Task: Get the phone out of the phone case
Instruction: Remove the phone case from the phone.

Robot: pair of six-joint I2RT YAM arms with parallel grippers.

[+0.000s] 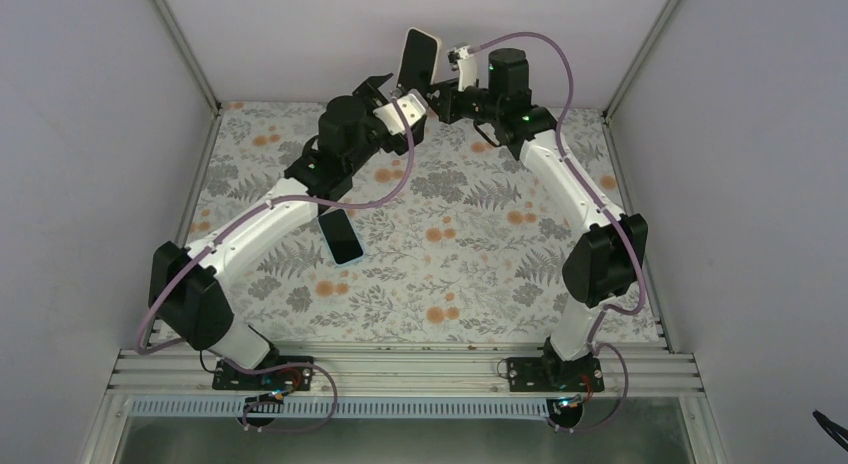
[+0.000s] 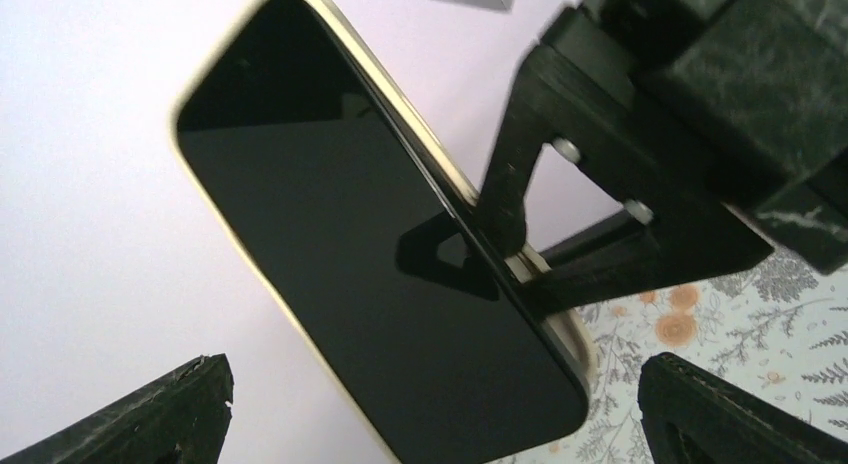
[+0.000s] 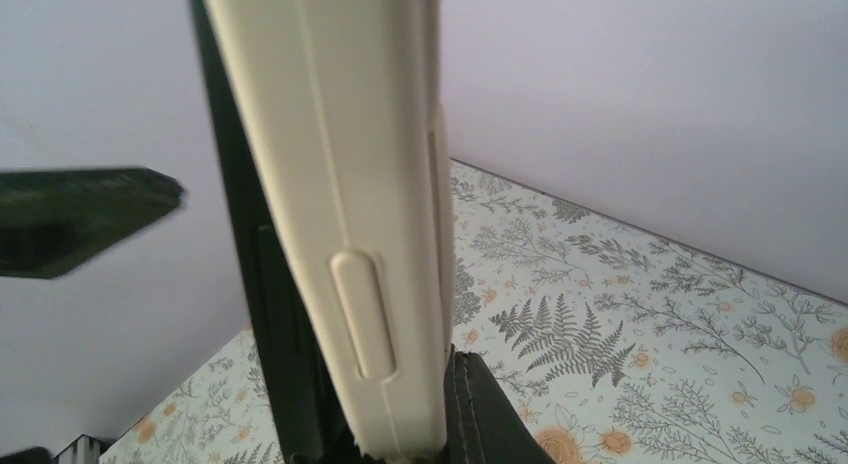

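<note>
The cream phone case is held high while the floral tablecloth's middle (image 1: 490,236) lies bare, so I will move my right gripper back and down there to release it.
A phone with a black screen (image 2: 370,244) sits partly out of a cream phone case (image 3: 340,184). It is held upright in the air near the back wall (image 1: 418,56). My right gripper (image 3: 400,434) is shut on the cased phone's lower part, one finger between the phone and the case and one on the case's back. In the left wrist view its black fingers (image 2: 640,264) clamp the long edge, where the cream rim (image 2: 575,339) shows. My left gripper (image 2: 437,404) is open, facing the screen from just below, its fingertips (image 2: 190,394) apart from the phone.
A flat black phone-shaped thing (image 1: 341,235) lies on the floral tablecloth (image 1: 480,264) under the left forearm. White walls and metal posts (image 1: 185,44) close in the back and sides. The left arm (image 1: 260,224) crosses the left half of the table.
</note>
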